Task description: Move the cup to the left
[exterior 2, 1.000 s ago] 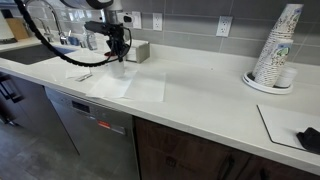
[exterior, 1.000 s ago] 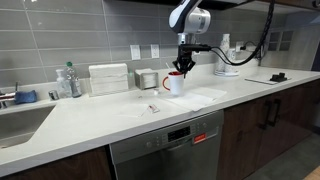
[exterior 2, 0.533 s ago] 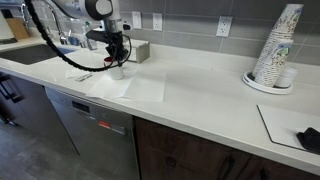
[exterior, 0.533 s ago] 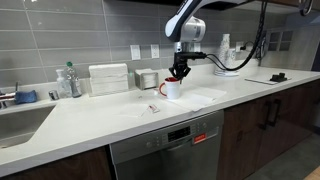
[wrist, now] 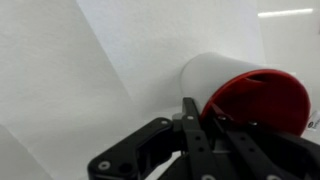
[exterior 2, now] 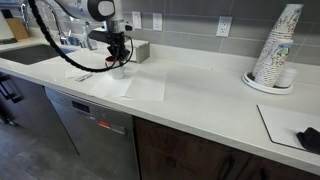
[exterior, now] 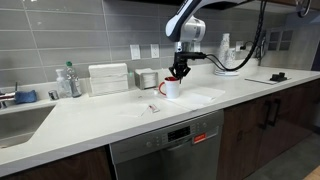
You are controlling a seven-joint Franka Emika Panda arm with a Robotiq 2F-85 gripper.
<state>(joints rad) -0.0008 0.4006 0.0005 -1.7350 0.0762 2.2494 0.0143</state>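
Observation:
I will gently move the cup outward toward the silvery container with my gripper next, then open my gripper to let go of the cup's rim. That container stands outward of my gripper.
The cup (exterior: 171,89) is a small white mug with a red inside. It is at the middle of the white counter (exterior: 100,120), in front of the silvery container (exterior: 148,79). My gripper (exterior: 180,72) is above it, shut on its rim. In an exterior view the cup (exterior 2: 118,71) is small under the gripper (exterior 2: 120,60). The wrist view shows the white wall and red inside of the cup (wrist: 245,88), with the black fingers (wrist: 200,122) closed over its rim. The cup rests on the paper on the counter.
A white box (exterior: 108,78), a clear bottle (exterior: 68,80) and a sink (exterior: 15,120) lie along the counter. White paper sheets (exterior 2: 145,88) lie beside the cup. A stack of paper cups (exterior 2: 275,50) and a black object (exterior 2: 308,138) are at the other end.
Over the last second the gripper carried the cup a little sideways and down, towards the bottle and sink. The gripper and cup have moved only a little in the last half second, towards the wall.

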